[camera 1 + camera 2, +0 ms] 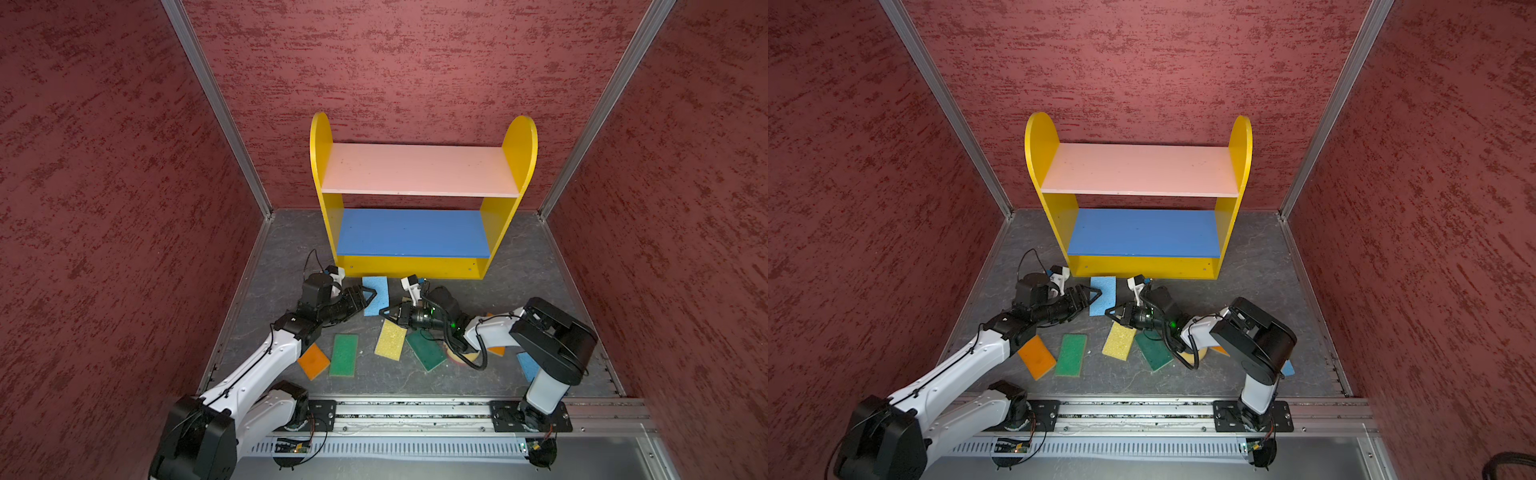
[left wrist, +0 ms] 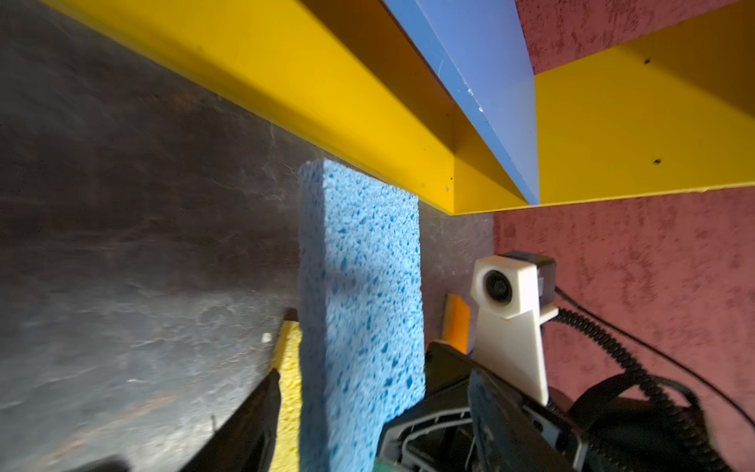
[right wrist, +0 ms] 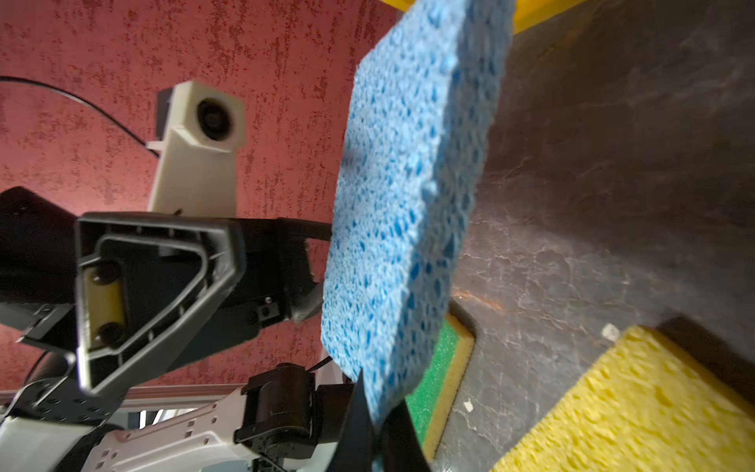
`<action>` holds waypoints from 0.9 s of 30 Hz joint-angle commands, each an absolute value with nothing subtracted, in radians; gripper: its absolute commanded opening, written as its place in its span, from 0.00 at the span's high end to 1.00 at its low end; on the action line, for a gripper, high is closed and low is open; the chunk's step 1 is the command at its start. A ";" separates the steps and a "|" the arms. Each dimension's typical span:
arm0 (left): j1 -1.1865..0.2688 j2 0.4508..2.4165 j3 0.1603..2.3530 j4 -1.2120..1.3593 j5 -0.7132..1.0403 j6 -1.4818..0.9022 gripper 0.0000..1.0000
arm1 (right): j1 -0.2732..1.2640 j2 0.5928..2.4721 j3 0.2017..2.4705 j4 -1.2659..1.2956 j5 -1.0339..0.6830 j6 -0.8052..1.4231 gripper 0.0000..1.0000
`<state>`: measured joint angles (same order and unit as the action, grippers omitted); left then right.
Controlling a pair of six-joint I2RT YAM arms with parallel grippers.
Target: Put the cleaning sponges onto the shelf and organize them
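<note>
Next, my right gripper moves outward and releases the blue sponge's corner at the shelf's yellow base (image 1: pixel 368 266) (image 3: pixel 544 12), which lies outward of it, because the blue sponge hangs short of that base.
A blue sponge (image 1: pixel 376 293) (image 1: pixel 1102 291) hangs just in front of the shelf's yellow base, between my two grippers. My right gripper (image 1: pixel 383 312) (image 3: pixel 376 433) is shut on its lower corner. My left gripper (image 1: pixel 368 297) (image 2: pixel 367 429) stands open around the same blue sponge (image 2: pixel 359 286), with a gap on each side. The shelf (image 1: pixel 415 170) (image 1: pixel 1142 170) is at the back, and its pink and blue boards are bare. On the floor lie an orange sponge (image 1: pixel 313 361), a green sponge (image 1: pixel 344 355), a yellow sponge (image 1: pixel 390 340) and another green sponge (image 1: pixel 426 351).
Under the right arm lie a second blue sponge (image 1: pixel 528 365), an orange one (image 1: pixel 496 351) and part of a round yellow one (image 1: pixel 467 356). Red walls close in the grey floor on three sides. The arms' mounting rail (image 1: pixel 415 409) runs along the front.
</note>
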<state>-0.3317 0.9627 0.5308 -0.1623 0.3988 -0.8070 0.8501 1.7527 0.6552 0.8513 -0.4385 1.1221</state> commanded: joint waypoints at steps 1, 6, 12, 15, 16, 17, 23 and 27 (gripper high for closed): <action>-0.294 0.865 0.573 -0.338 0.292 -0.739 0.20 | 0.861 1.774 0.715 0.726 -0.329 1.066 1.00; -0.237 0.699 0.577 -0.486 0.226 -0.687 0.18 | 0.861 1.851 0.797 0.680 -0.278 1.038 1.00; -0.206 0.574 0.567 -0.613 0.209 -0.657 0.16 | 0.860 1.962 0.928 0.613 -0.242 1.019 1.00; -0.203 0.532 0.546 -0.650 0.213 -0.644 0.15 | 0.858 2.010 0.990 0.580 -0.208 1.005 1.00; -0.202 0.522 0.538 -0.665 0.216 -0.639 0.15 | 0.857 2.026 1.011 0.571 -0.198 0.997 1.00; -0.200 0.514 0.531 -0.680 0.222 -0.635 0.15 | 0.857 2.041 1.034 0.556 -0.187 0.988 1.00; -0.198 0.485 0.478 -0.671 0.320 -0.647 0.14 | 0.855 2.109 1.138 0.483 -0.139 0.949 1.00; -0.199 0.498 0.466 -0.669 0.356 -0.644 0.15 | 0.849 2.128 1.163 0.456 -0.096 0.945 1.00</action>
<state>-0.2054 0.4961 0.4694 -0.6701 0.3077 -0.6598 0.8536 2.1078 1.1370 0.4961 -0.1677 0.9596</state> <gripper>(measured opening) 0.849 0.052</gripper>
